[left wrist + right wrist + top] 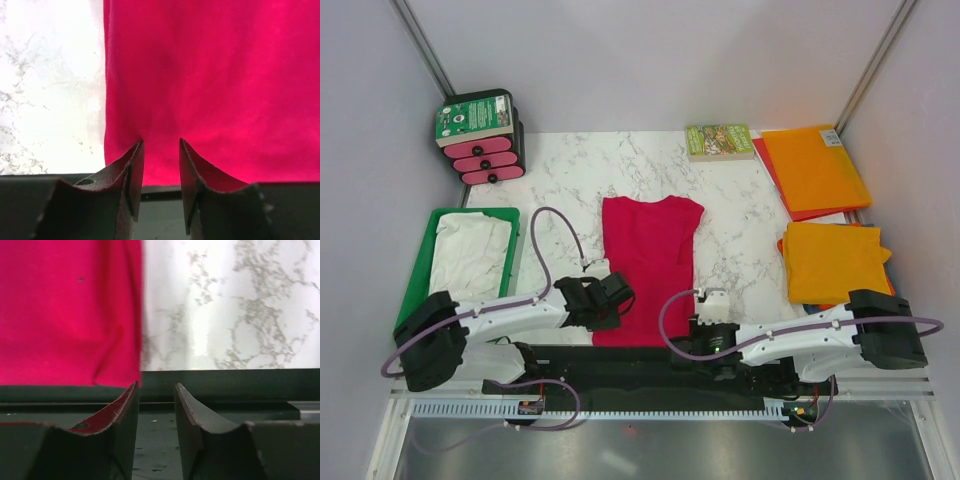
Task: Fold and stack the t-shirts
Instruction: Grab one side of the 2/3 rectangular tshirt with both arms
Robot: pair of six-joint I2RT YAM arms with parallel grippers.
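My left gripper moves back and toward the green tray, onto the hem's corner (598, 340) (113, 163) next. Its fingertips are over cloth inward of the side edge of the red t-shirt.
A crimson red t-shirt (650, 262), folded into a rough rectangle, lies flat on the marble table (740, 220) in the middle. My left gripper (618, 292) is at its near left corner. In the left wrist view that gripper (161, 141) is open, its tips over the red t-shirt's (210, 85) near hem with nothing between them. My right gripper (712, 300) sits just right of the near right corner. In the right wrist view it (156, 384) is open and empty, the red t-shirt's (70, 315) corner just beyond its left fingertip. A white t-shirt (470, 255) lies in the tray. Orange t-shirts (835, 262) lie at the right.
The green tray (420, 275) stands at the left edge. A small green-covered book (720, 141) lies at the back, beside a flat orange t-shirt (815, 168). A black and pink holder (480, 140) stands at the back left. A black rail (225, 385) runs along the table's near edge.
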